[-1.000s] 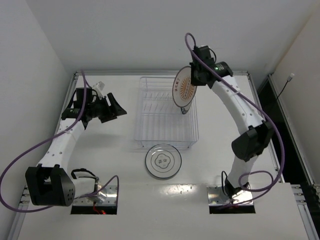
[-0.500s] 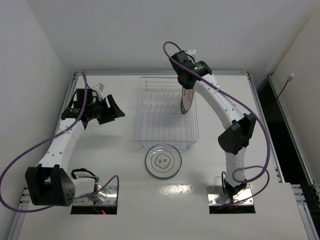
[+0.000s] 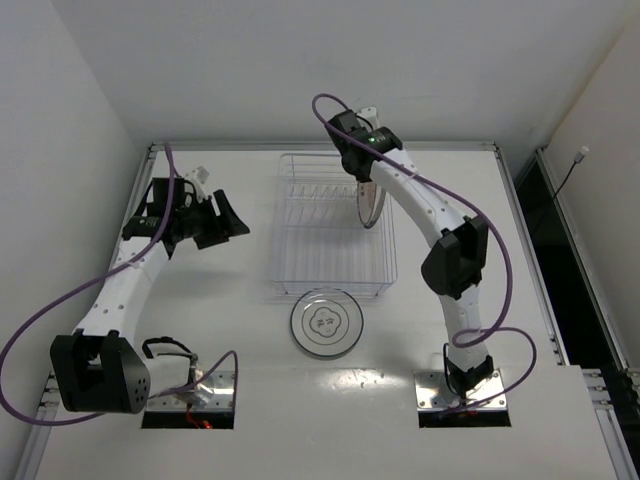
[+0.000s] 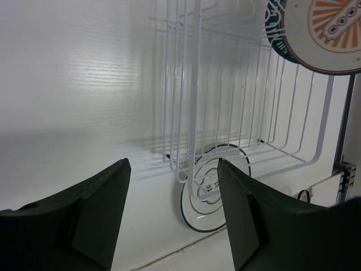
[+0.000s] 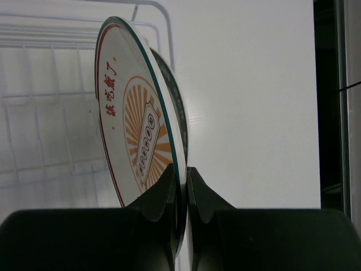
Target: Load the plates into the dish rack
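Note:
My right gripper shifts toward the rack's middle and slightly down over the free wires there next, since the teal-rimmed plate stands close behind the held one.
My right gripper (image 3: pixel 366 186) (image 5: pixel 185 179) is shut on the rim of the plate with the orange-brown centre (image 3: pixel 369 206) (image 5: pixel 135 141). It holds that plate upright on edge over the right side of the dish rack (image 3: pixel 280 205) (image 5: pixel 51 113). Close behind it stands a plate with a dark teal rim (image 5: pixel 172 96) (image 4: pixel 274 31); whether the two touch I cannot tell. A third plate with a thin dark ring (image 3: pixel 326 323) (image 4: pixel 204 213) lies flat on the table just in front of the rack. My left gripper (image 3: pixel 232 218) (image 4: pixel 172 164) hangs open and empty left of the rack (image 4: pixel 194 84).
The white table (image 3: pixel 200 300) is walled in by white panels at the back and left. A raised metal rail (image 3: pixel 525 200) runs along its right edge. Purple cables loop off both arms.
The right arm has swung left and turned the orange-centred plate from facing the camera to edge-on over the rack's right side. The left arm has not moved.

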{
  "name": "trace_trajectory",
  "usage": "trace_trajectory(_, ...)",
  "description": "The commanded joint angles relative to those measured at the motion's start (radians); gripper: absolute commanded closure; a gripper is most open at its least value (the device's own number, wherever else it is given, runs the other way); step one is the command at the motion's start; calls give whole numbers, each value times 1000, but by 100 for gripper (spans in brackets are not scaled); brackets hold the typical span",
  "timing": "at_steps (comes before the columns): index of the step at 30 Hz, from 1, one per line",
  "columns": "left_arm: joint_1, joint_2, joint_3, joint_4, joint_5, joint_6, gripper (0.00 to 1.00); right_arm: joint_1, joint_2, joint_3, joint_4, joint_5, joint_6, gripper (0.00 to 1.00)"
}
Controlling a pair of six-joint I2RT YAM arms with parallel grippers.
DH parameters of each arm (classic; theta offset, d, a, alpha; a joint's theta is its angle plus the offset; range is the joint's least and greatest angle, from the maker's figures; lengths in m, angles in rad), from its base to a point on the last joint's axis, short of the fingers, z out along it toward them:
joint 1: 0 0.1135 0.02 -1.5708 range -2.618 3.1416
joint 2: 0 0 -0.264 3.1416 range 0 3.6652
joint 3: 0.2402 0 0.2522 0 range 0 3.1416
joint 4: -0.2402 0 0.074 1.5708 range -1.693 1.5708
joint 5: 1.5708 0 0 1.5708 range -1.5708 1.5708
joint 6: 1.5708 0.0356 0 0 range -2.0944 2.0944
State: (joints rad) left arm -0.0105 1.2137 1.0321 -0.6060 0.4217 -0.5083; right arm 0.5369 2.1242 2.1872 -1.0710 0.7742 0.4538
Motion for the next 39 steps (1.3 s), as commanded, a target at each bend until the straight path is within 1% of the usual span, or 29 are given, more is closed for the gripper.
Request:
trace_trajectory(1,9,-40,11,-8,6,10,40,5,34,39,6,39,-12,100)
trace_trajectory(5,9,-62,-10,-8,28,-2,40,14,46,3,6,20,-1,100)
trace_trajectory(8,-12,-100,-66,30,28,-28,39,14,28,-26,28,-4,8,100)
trace_trajectory(10,-25,-147,-127,58,28,-59,32,14,-6,-49,40,-29,8,100)
trace_trajectory(11,-25,-163,-150,86,28,-68,27,14,-19,-66,57,-51,8,96)
trace_trajectory(13,-38,-189,-213,110,28,-87,21,14,-39,-66,66,-75,8,90)
trace_trajectory(14,-58,-198,-230,120,28,-102,18,14,-53,-66,66,-93,8,77)
trace_trajectory(16,-101,-226,-286,175,6,-143,15,14,-79,-66,66,-122,-1,59)
trace_trajectory(17,-111,-226,-311,202,6,-163,15,14,-89,-66,66,-133,-1,55)
trace_trajectory(19,-127,-252,-361,265,28,-206,12,14,-113,-75,66,-147,-1,43)
trace_trajectory(20,-149,-261,-410,314,28,-252,10,14,-127,-75,66,-147,-1,28)
trace_trajectory(21,-149,-272,-434,337,28,-272,7,14,-157,-84,66,-147,-1,19)
trace_trajectory(22,-166,-290,-457,359,28,-292,6,14,-173,-84,66,-147,-1,12)
trace_trajectory(23,-166,-290,-505,380,28,-311,5,14,-191,-84,66,-177,-12,8)
trace_trajectory(24,-180,-304,-532,420,37,-343,5,5,-208,-93,66,-187,-12,0)
trace_trajectory(26,-201,-316,-582,462,61,-375,2,5,-272,-116,66,-238,-21,0)
trace_trajectory(27,-218,-331,-639,491,74,-415,2,5,-300,-132,77,-256,-21,0)
trace_trajectory(28,-227,-332,-668,559,95,-436,2,-5,-331,-182,86,-297,-21,0)
trace_trajectory(29,-238,-345,-696,589,95,-459,2,-5,-363,-214,114,-318,-21,0)
trace_trajectory(30,-249,-359,-746,616,95,-481,2,-15,-433,-289,130,-341,-21,0)
trace_trajectory(32,-282,-368,-786,687,95,-535,1,-15,-504,-372,195,-435,-30,0)
trace_trajectory(33,-295,-368,-815,705,95,-547,1,-28,-573,-458,222,-476,-41,0)
trace_trajectory(34,-324,-368,-828,738,95,-568,1,-28,-604,-499,247,-553,-41,0)
trace_trajectory(36,-376,-368,-865,778,86,-590,1,-51,-659,-607,305,-611,-41,0)
trace_trajectory(37,-391,-368,-865,826,86,-590,1,-51,-700,-633,315,-631,-41,7)
trace_trajectory(39,-414,-332,-865,854,62,-590,1,-51,-742,-711,347,-632,-41,20)
